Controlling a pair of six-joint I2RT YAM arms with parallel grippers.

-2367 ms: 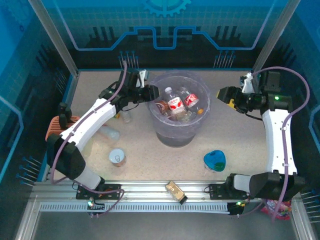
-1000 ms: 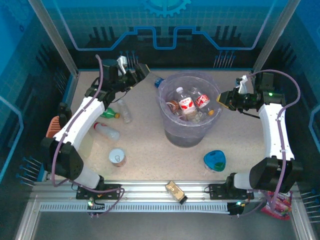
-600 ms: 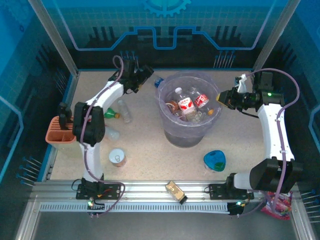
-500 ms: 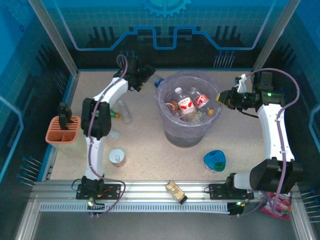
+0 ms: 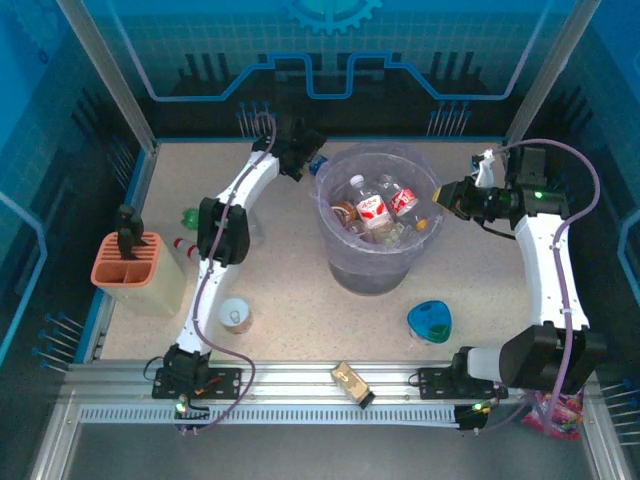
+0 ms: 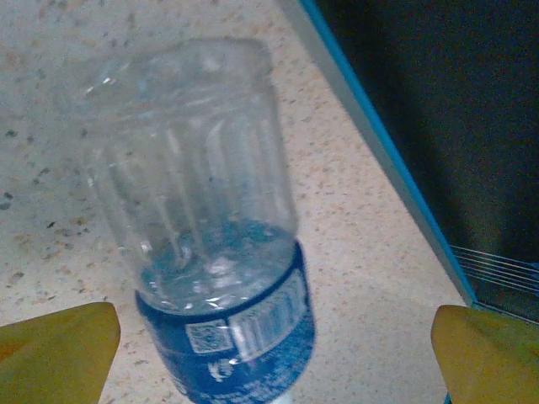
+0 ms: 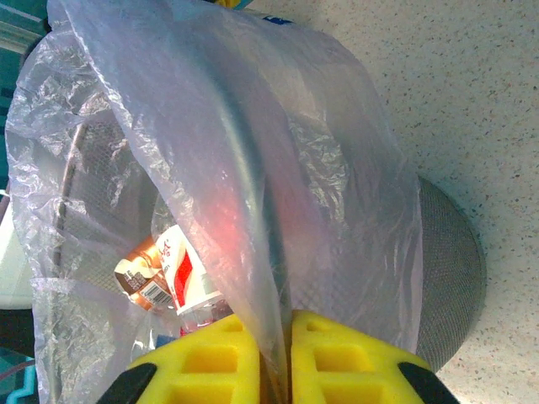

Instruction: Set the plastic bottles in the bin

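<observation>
My left gripper descends onto the bottle's clear body (image 6: pixel 217 248) beside the blue label next and closes, since the clear bottle lies below, between its open fingers.
A clear plastic bottle with a blue label (image 6: pixel 202 227) lies on the speckled table by the back wall, also seen in the top view as the blue-labelled bottle (image 5: pixel 318 161) just left of the bin (image 5: pixel 340 262). My left gripper (image 6: pixel 274 362) is open, with one yellow finger (image 6: pixel 55 349) on each side of the bottle and not touching it. My right gripper (image 7: pixel 286 353) is shut on the bin's rim (image 7: pixel 244 168) and its clear bag; in the top view the right gripper (image 5: pixel 450 197) is at the bin's right edge. Red-labelled bottles (image 5: pixel 375 210) and a brown one (image 7: pixel 139 278) lie inside.
A green bottle (image 5: pixel 190 216) and a red-capped one (image 5: pixel 180 243) lie left of my left arm. An orange basket (image 5: pixel 135 265) stands at the left edge, with a tin can (image 5: pixel 235 315) nearer the front. A blue dish (image 5: pixel 430 322) and a snack packet (image 5: pixel 352 383) lie in front.
My left arm has swung from the bin's left rim down toward the back wall, bringing its open gripper over the blue-labelled bottle. The right gripper has closed on the bin's rim.
</observation>
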